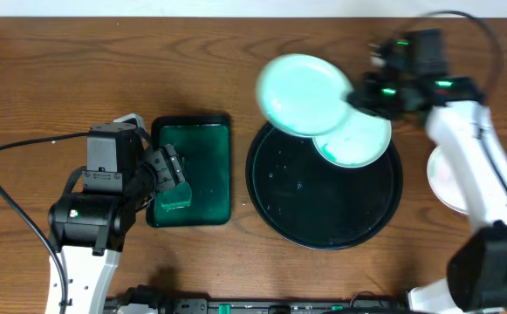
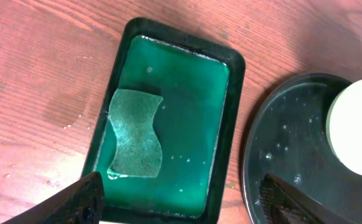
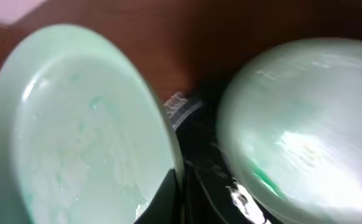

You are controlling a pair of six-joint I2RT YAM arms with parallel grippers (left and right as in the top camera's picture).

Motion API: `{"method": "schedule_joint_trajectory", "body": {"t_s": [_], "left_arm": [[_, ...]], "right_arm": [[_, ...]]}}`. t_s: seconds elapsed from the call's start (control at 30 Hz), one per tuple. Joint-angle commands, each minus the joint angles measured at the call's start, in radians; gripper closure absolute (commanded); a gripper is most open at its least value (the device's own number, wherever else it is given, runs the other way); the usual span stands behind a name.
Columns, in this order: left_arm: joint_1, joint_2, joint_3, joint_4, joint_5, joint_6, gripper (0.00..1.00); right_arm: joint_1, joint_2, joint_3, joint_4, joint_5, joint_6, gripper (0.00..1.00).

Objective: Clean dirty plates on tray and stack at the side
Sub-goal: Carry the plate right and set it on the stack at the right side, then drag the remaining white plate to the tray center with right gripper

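Observation:
The third plate point(image 1: 446, 180) lies below my right gripper and to its right in the overhead view, so I will swing the held plate over it and lower to release.
My right gripper point(image 1: 358, 92) is shut on the rim of a pale green-tinted plate point(image 1: 304, 83), held tilted in the air over the far left rim of the round black tray point(image 1: 323, 222). In the right wrist view that plate point(image 3: 75, 124) fills the left side, its edge pinched between the dark fingers point(image 3: 168, 199). A second plate point(image 1: 362, 139) with a teal smear lies on the tray's far side and shows blurred in the right wrist view as plate point(image 3: 299, 124). A third plate point(image 1: 443, 179) rests on the table to the right, partly hidden by the right arm. My left gripper point(image 1: 167, 174) point(image 2: 187, 208) is open.
A rectangular dark green tray point(image 1: 222, 166) point(image 2: 233, 81) holds green liquid and a sponge point(image 1: 176, 196) point(image 2: 136, 143), right below the left gripper. The black tray point(image 2: 280, 143) lies just to its right. The left arm's cable loops in the air at the far left.

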Motion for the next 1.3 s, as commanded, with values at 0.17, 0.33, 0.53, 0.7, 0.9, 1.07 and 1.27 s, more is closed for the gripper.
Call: {"method": "schedule_joint_trajectory", "body": {"t_s": [0.17, 0.33, 0.53, 0.7, 0.9, 1.07, 1.27], "left_arm": [[0.005, -0.002, 0.022, 0.0, 0.005, 0.006, 0.2], [0.005, -0.002, 0.022, 0.0, 0.005, 0.006, 0.2], [0.005, -0.002, 0.022, 0.0, 0.005, 0.006, 0.2], [0.005, -0.002, 0.022, 0.0, 0.005, 0.006, 0.2], [0.005, -0.002, 0.022, 0.0, 0.005, 0.006, 0.2], [0.005, -0.002, 0.022, 0.0, 0.005, 0.006, 0.2], [0.005, -0.002, 0.022, 0.0, 0.005, 0.006, 0.2]], "right_arm": [[-0.476, -0.023, -0.104, -0.167, 0.3, 0.043, 0.99], [-0.725, -0.022, -0.355, -0.068, 0.305, 0.09, 0.99], [-0.866, -0.022, -0.46, -0.008, 0.372, 0.092, 0.99], [-0.885, -0.064, -0.459, 0.028, 0.237, 0.045, 0.71], [-0.644, -0.303, -0.457, 0.119, -0.106, -0.22, 0.53], [-0.236, -0.328, -0.46, 0.217, 0.153, -0.295, 0.43], [0.02, -0.016, -0.462, 0.532, 0.558, -0.279, 0.34]]}}
